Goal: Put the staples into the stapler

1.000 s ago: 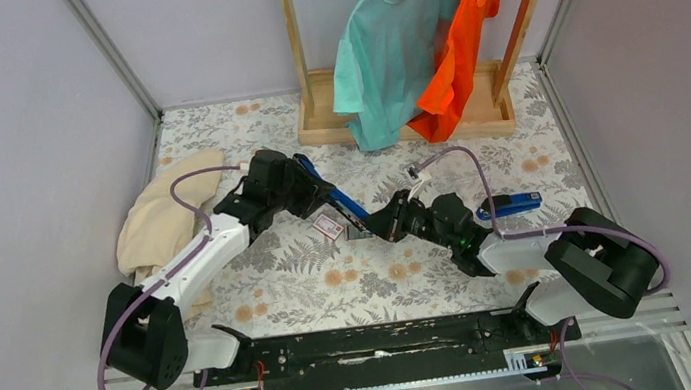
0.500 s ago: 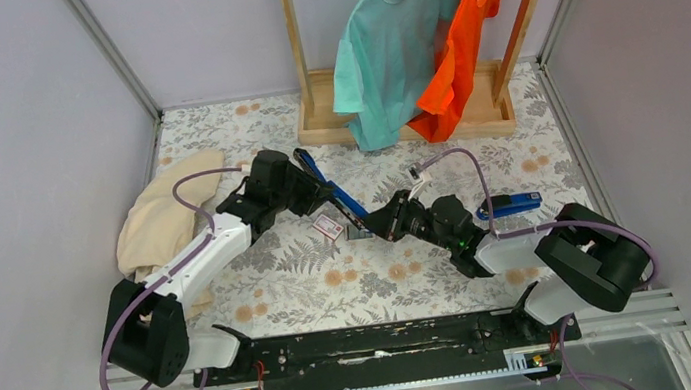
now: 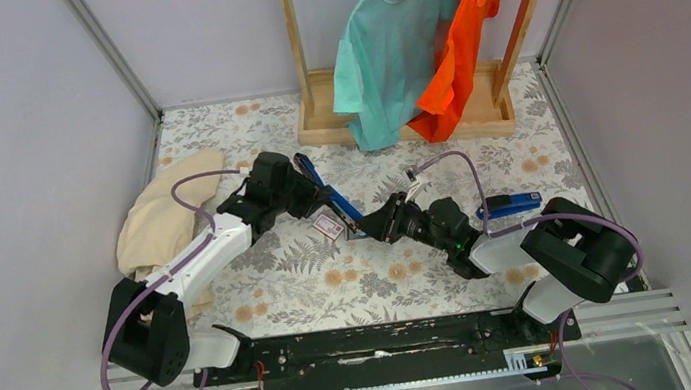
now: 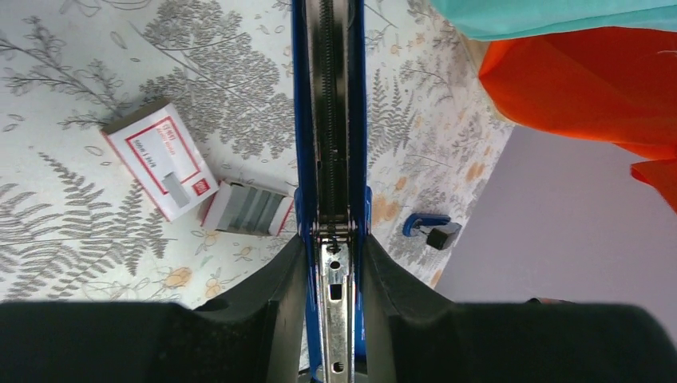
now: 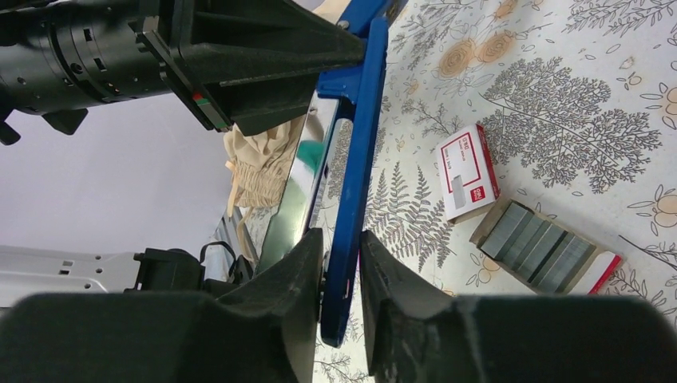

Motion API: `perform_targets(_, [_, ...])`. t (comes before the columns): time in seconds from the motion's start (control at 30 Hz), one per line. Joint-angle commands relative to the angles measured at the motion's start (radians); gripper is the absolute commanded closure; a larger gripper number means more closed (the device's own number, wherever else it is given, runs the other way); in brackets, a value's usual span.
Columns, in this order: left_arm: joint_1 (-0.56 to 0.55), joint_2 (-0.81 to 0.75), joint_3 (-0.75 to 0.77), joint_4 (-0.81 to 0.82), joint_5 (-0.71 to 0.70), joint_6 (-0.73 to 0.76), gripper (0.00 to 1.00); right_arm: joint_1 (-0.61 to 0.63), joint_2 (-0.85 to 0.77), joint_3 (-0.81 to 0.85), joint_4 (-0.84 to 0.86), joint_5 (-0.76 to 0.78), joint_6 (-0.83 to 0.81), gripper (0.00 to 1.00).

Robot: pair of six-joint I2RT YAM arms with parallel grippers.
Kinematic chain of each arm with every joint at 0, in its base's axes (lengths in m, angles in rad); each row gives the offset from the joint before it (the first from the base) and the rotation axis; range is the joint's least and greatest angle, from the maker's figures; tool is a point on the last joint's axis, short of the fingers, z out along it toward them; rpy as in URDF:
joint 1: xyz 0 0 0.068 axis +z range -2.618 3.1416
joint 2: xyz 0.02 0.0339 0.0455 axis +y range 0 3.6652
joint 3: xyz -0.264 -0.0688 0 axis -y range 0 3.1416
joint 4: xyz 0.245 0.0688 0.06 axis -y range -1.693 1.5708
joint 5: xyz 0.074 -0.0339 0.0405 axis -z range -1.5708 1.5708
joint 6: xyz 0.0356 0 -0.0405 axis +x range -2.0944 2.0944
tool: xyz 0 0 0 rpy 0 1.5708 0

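The staples lie underneath, so next my left gripper needs to bring the stapler left and down in the top view and release it on clear tabletop beside the staple box.
A blue stapler (image 3: 326, 192) is held swung open above the floral table, with its black staple channel (image 4: 327, 120) facing the left wrist camera. My left gripper (image 4: 334, 243) is shut on its metal hinge end. The stapler's blue arm (image 5: 359, 136) passes between the fingers of my right gripper (image 5: 342, 239), whose jaws stand slightly apart from it, with thin gaps on both sides. The staples (image 4: 251, 209), a silvery-grey block in an opened tray (image 5: 539, 239), lie on the table under the stapler, beside a red-and-white staple box (image 4: 160, 155).
A second blue stapler (image 3: 509, 205) lies just behind my right arm. A beige cloth (image 3: 163, 219) is bunched at the left wall. A wooden rack (image 3: 412, 121) at the back holds a teal shirt (image 3: 391, 38) and an orange one (image 3: 458, 49).
My left gripper has closed on the stapler's hinge end. My right gripper's jaws have eased apart around the blue arm, and that arm has shifted slightly left.
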Motion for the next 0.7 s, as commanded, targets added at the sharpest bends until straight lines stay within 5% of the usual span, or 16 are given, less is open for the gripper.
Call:
perform_targets(0.0, [0.036, 0.008, 0.036, -0.068, -0.096, 0.088, 1.0, 0.009, -0.006, 0.007, 0.173, -0.006, 0.016, 0.66])
perform_targets(0.3, [0.108, 0.056, 0.132, -0.26, -0.261, 0.296, 1.0, 0.009, -0.057, -0.017, 0.069, -0.004, -0.018, 0.51])
perform_targets(0.67, [0.138, 0.311, 0.314, -0.418, -0.313, 0.583, 1.0, 0.009, -0.329, 0.019, -0.504, 0.188, -0.259, 0.32])
